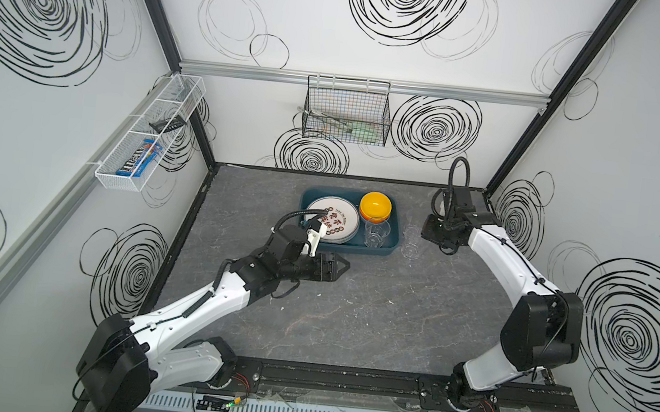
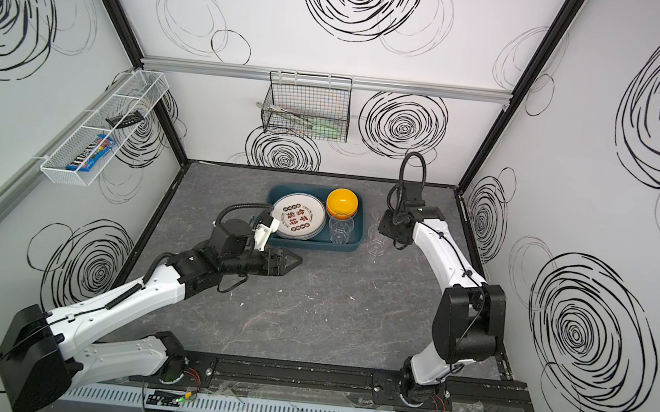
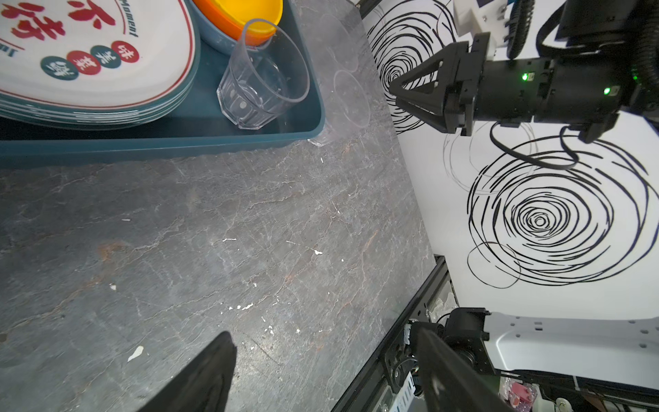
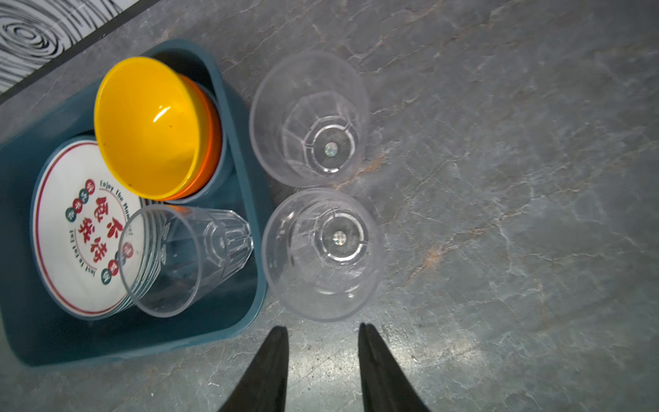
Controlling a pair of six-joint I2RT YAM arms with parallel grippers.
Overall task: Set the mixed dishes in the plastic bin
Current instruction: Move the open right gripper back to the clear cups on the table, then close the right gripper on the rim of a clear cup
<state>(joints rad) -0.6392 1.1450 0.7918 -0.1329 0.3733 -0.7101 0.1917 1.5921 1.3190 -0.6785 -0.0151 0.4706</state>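
My right gripper is going to move down next, with its fingers on both sides of the nearer cup's rim, on the cup's side away from the bin, because the bare table there gives the outer finger room.
The teal plastic bin [image 1: 345,247] [image 4: 107,342] holds a stack of white plates [image 1: 329,219] [image 4: 71,232], a yellow bowl [image 1: 375,204] [image 4: 146,128] nested on orange and blue ones, and an upright clear cup [image 1: 377,233] [image 4: 185,257]. Two more clear cups [image 4: 308,117] [image 4: 322,253] stand on the table just right of the bin, faint in both top views [image 1: 411,247] [image 2: 376,247]. My right gripper [image 4: 322,328] [image 1: 432,230] hangs above the nearer one, open, nothing between its fingers. My left gripper [image 3: 324,333] [image 1: 341,264] is wide open and empty, in front of the bin.
A black wire basket [image 1: 346,110] hangs on the back wall and a white mesh shelf [image 1: 148,133] on the left wall. The grey stone table [image 1: 350,313] runs forward to the black rail [image 1: 335,377] at the arm bases.
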